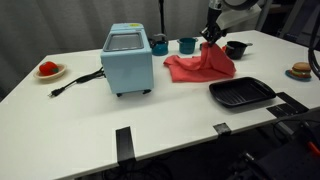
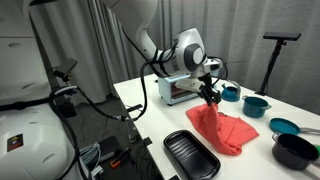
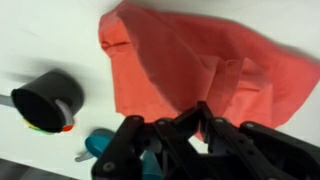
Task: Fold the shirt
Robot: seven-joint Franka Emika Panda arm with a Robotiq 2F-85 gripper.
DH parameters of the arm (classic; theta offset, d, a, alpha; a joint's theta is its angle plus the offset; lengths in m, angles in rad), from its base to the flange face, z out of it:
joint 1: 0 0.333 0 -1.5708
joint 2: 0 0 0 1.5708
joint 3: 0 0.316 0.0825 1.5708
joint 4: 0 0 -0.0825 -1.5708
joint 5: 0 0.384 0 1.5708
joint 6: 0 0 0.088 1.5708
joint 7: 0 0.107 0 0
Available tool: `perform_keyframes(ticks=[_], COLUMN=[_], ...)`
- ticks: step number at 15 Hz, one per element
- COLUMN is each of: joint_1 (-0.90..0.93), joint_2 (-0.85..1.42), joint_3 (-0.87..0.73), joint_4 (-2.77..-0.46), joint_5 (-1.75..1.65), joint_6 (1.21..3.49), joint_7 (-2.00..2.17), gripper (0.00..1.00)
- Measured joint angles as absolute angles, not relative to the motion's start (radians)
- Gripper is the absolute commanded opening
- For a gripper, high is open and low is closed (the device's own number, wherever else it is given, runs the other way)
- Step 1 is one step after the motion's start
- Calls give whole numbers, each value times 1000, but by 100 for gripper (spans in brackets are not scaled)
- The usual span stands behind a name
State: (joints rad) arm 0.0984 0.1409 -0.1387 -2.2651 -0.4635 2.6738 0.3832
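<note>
The shirt (image 1: 198, 67) still lies crumpled on the tabletop, so I will raise my gripper, move it outward toward the teal cups and then release the pinched cloth.
The red shirt (image 1: 198, 67) lies crumpled on the white table, also seen in an exterior view (image 2: 225, 128) and filling the upper wrist view (image 3: 190, 60). My gripper (image 3: 200, 113) is shut on a pinch of the shirt's cloth and lifts one edge above the table, shown in both exterior views (image 1: 211, 36) (image 2: 210, 96). The rest of the shirt hangs and drapes on the table.
A light blue toaster oven (image 1: 128, 60) stands left of the shirt. A black tray (image 1: 241, 94) lies near the front edge. Teal cups (image 1: 187, 45), a black pot (image 1: 237, 48), a plate with red food (image 1: 49, 70) and a burger (image 1: 301, 71) stand around.
</note>
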Motion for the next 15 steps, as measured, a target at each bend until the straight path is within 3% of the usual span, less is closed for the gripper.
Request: perform_keyframes(ticks=[9, 10, 12, 15], joint_1=[55, 55, 55, 57], joint_2=[227, 243, 275, 313], joint_3=[-244, -251, -259, -260], joint_4=[-2068, -2050, -2015, -1973], joint_5=[-704, -727, -765, -808], joint_6=[2673, 2672, 2666, 2640], joint_7=[627, 658, 718, 801], gripper=[1, 29, 37, 60])
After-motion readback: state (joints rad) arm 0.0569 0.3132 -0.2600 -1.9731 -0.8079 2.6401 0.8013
